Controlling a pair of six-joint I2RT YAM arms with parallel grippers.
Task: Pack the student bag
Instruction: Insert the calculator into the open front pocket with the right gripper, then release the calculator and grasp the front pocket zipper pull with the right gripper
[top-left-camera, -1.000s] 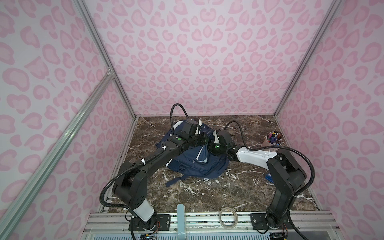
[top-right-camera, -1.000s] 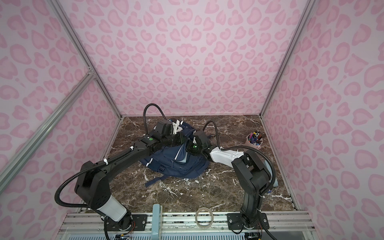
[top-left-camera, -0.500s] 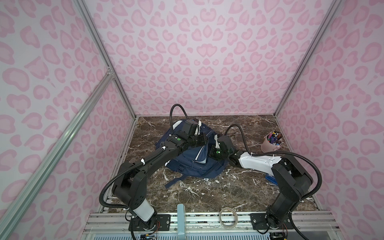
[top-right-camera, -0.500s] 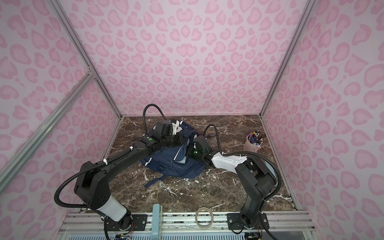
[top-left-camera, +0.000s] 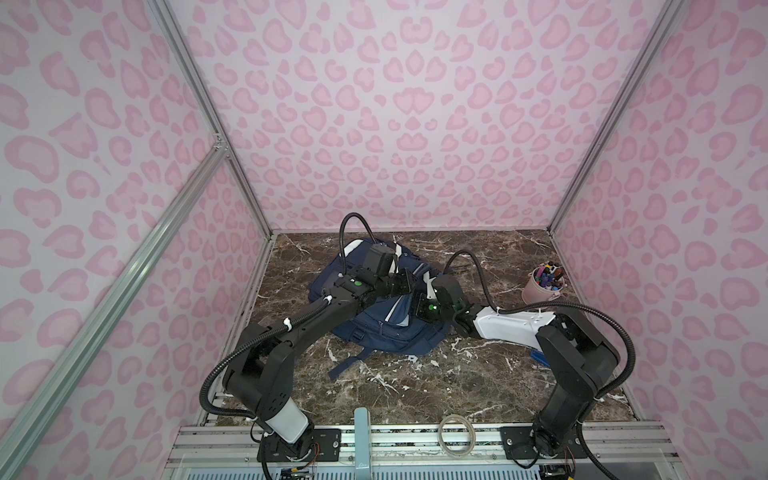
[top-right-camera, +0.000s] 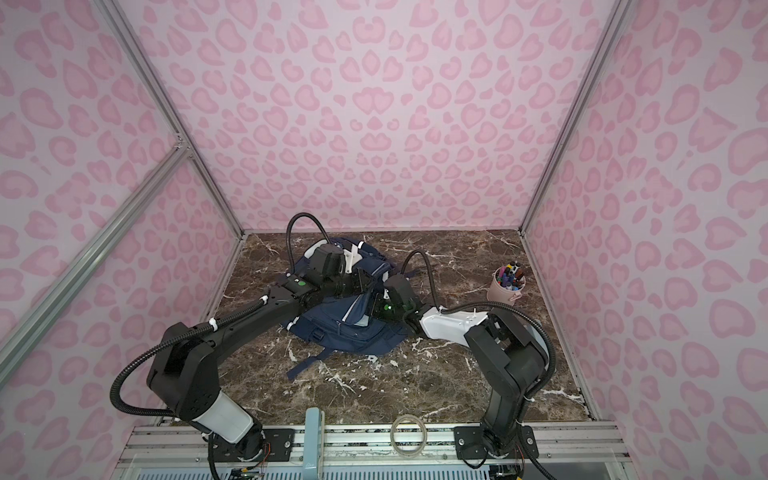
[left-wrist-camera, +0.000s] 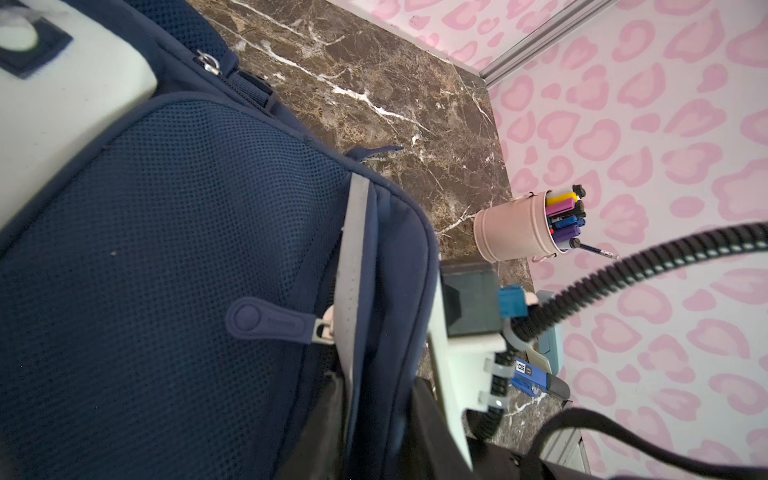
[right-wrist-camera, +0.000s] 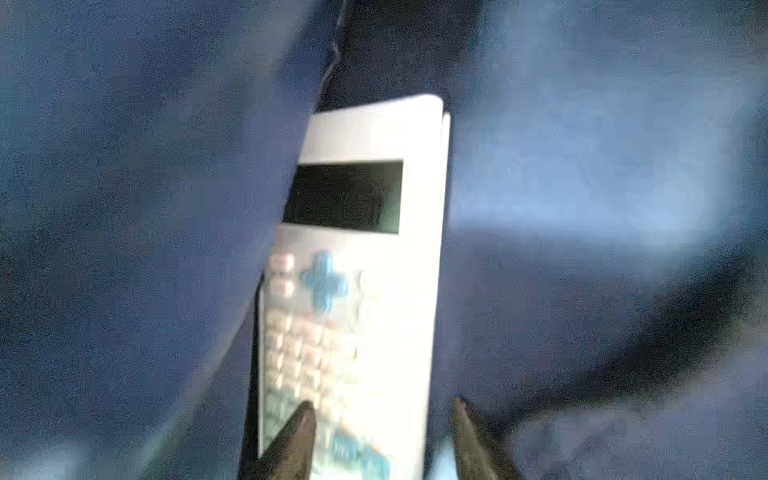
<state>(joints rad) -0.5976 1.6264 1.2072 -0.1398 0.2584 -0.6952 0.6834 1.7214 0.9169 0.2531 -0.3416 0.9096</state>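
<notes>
The right gripper withdraws from the bag next and swings back onto the zipper pull (top-left-camera: 381, 328) by the near strap, since the calculator is inside.
The student bag (top-left-camera: 386, 332) (top-right-camera: 353, 328) is a navy backpack lying in the middle of the marble table. My left gripper (top-left-camera: 409, 286) (top-right-camera: 365, 282) hangs over its upper part. In the left wrist view the left gripper (left-wrist-camera: 376, 428) is open, its dark fingers (left-wrist-camera: 328, 419) standing either side of the bag's (left-wrist-camera: 166, 249) grey-striped opening edge. My right gripper (top-left-camera: 415, 308) (top-right-camera: 372, 306) reaches into the bag from the right. In the right wrist view the right gripper (right-wrist-camera: 382, 405) is open around a white calculator (right-wrist-camera: 365, 291) inside the dark blue lining. One fingertip lies over the keys. The other stands clear of the calculator's edge.
A pink cup of pens (top-left-camera: 540, 286) (top-right-camera: 505, 286) (left-wrist-camera: 515, 228) stands at the table's right side. A blue box (left-wrist-camera: 536, 378) and a pale blue item (left-wrist-camera: 548, 340) lie behind the right arm. A tape roll (top-left-camera: 457, 430) sits on the front rail. Pink walls enclose three sides.
The right arm has lowered and pushed its gripper deeper into the bag. The left arm has kept its place over the bag's top.
</notes>
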